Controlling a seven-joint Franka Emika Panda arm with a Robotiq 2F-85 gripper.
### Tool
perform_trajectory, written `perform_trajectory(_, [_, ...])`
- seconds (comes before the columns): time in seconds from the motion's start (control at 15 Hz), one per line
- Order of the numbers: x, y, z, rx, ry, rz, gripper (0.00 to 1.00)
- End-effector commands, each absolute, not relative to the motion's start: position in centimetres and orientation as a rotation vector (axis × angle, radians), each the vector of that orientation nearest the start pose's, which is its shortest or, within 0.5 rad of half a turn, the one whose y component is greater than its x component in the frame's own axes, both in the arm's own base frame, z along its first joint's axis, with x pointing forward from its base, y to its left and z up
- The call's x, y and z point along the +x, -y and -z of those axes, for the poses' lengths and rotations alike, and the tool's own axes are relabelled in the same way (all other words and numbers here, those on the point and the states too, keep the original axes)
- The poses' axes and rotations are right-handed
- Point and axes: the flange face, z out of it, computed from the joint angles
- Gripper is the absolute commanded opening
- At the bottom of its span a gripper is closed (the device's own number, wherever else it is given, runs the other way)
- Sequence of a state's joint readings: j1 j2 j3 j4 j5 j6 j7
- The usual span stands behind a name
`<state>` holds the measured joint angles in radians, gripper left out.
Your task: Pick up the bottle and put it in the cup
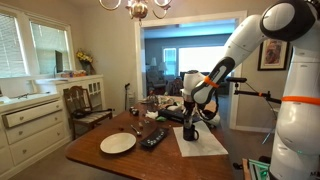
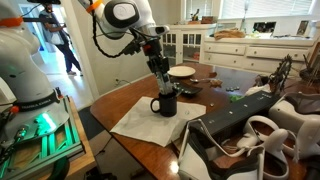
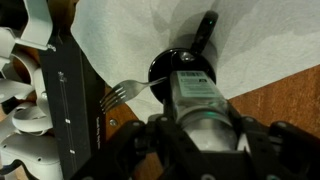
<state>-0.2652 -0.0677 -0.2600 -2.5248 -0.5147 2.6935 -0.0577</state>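
Observation:
I will next move my gripper down toward the black mug and lower the bottle into the mug's opening (image 1: 189, 124) (image 3: 179, 69) before I open my gripper.
The black mug (image 2: 165, 103) with a side handle stands on a white paper napkin (image 2: 135, 120); it also shows in an exterior view (image 1: 190, 129) and from above in the wrist view (image 3: 172, 66). My gripper (image 3: 200, 125) is shut on a clear bottle (image 3: 193, 95) with a label. The bottle points down into the mug's mouth. In both exterior views the gripper (image 2: 160, 72) (image 1: 190, 108) hangs straight over the mug. A fork (image 3: 125, 93) rests with its handle end at the mug's rim.
A white plate (image 1: 117, 143) and a long black box (image 1: 153, 139) lie on the wooden table (image 1: 90, 155). The plate also shows in an exterior view (image 2: 181, 72). Chairs (image 2: 250, 125) stand close to the table edge. Small objects clutter the table's far side.

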Motion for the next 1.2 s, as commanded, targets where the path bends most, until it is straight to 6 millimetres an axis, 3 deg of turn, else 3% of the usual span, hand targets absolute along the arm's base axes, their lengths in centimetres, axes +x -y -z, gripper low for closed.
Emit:
perform_trajectory(0.0, [40.9,23.9,-31.6,-3.387,-0.113,0.301,0.23])
perform_trajectory(1.13, [40.0,28.6,-26.0,-3.074,-0.303,0.412,0.23])
